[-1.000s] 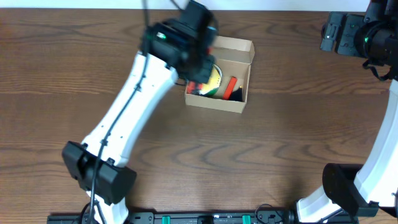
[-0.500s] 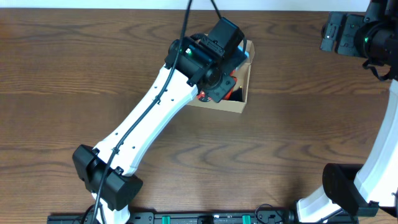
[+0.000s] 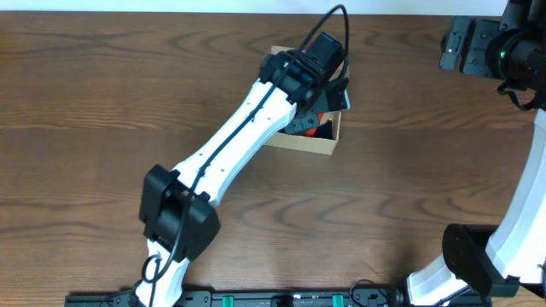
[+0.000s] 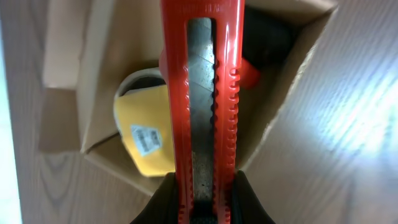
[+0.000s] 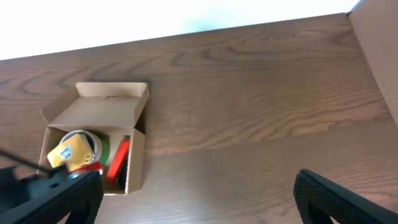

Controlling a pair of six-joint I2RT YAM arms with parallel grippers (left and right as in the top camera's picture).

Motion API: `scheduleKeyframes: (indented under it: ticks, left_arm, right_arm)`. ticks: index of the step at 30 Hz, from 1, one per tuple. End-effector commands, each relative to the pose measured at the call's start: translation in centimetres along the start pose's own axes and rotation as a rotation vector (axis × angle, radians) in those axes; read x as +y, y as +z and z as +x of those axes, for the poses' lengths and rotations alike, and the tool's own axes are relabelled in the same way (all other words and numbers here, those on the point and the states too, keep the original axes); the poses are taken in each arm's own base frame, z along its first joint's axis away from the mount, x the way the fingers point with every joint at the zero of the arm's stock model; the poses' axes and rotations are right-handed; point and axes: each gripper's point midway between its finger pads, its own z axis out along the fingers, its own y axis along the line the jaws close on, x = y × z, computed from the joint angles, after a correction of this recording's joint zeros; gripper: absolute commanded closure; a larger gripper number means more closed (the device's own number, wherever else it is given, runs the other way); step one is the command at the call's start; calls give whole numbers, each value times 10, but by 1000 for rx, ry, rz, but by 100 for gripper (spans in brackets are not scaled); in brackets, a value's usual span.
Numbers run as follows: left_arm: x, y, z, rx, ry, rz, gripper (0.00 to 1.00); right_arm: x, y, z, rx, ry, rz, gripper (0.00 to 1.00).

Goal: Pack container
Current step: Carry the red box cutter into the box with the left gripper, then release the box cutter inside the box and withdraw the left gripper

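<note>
My left gripper has the knife [image 4: 202,93] above the free gap [image 4: 250,132] beside the yellow pad, along the box's near side. Next I should lower it there and release.
The container [image 3: 305,145] is a tan cardboard box with its flap lid open, standing at the far middle of the table; it also shows in the right wrist view [image 5: 106,111]. My left gripper [image 3: 322,85] hovers over the box and is shut on a red utility knife [image 4: 202,93], which points down into the box [image 4: 93,87]. Inside lie a yellow spiral notepad [image 4: 146,137], a green roll [image 5: 103,149], another red tool [image 5: 118,160] and something black [image 4: 268,38]. My right gripper [image 5: 199,205] is open and empty, raised at the far right [image 3: 467,44].
The left arm [image 3: 230,145] stretches diagonally from the near left across the wooden table [image 3: 409,188] and covers most of the box from above. The right arm's base [image 3: 465,256] stands at the near right.
My left arm has swung right and down, from the box's left side to over its right part, carrying the red knife. The right arm has not moved.
</note>
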Motion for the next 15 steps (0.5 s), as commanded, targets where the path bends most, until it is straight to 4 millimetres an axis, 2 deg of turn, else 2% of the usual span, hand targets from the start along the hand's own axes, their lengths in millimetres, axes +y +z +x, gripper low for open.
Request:
scheduleKeyframes:
  ticks: [1,7,15]
  left_arm:
    - [4,19,4,55,108,-10,94]
    - [-4,42,9,99,187,37,94]
    - [-8,53,12,119,230,62,94]
  right_arm:
    - [-3,1,0,3,18,6,1]
    - [-3,1,0,3,18,6,1]
    - [-3,1,0,3,18,6,1]
